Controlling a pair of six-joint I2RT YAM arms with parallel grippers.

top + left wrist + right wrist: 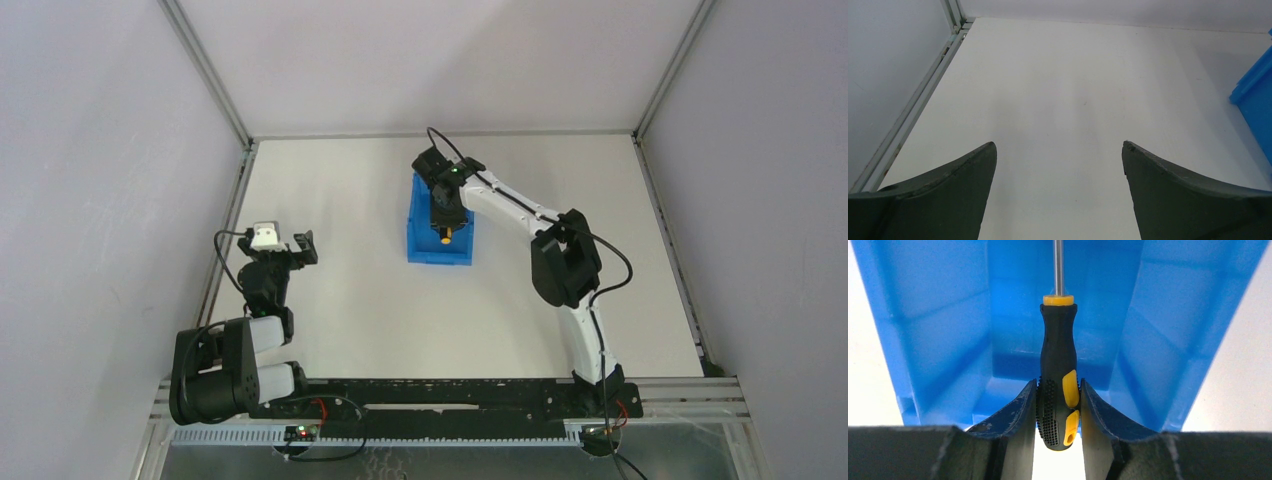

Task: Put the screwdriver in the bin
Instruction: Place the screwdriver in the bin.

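Observation:
I should next lower my right gripper between both sides of the bin toward its bottom, as the screwdriver [446, 236] hangs over the bin's opening and both sides are clear of it.
The bright blue bin [425, 249] stands on the white table near the middle. My right gripper [443, 222] hangs over it, shut on the screwdriver [446, 236]. In the right wrist view the black and yellow handle [1058, 390] is pinched between the jaws of the right gripper [1058, 387], and its thin shaft points ahead into the bin [938, 330]; the tip is out of frame. My left gripper [285, 245] is open and empty at the left side of the table, well apart from the bin. In the left wrist view its fingers [948, 190] frame bare table, and the bin's corner [1255, 95] shows at the right edge.
A metal frame rail [225, 230] runs along the table's left edge, close to my left gripper. Grey enclosure walls [100, 150] stand on the left, back and right. The arms' base rail [450, 395] lies along the near edge.

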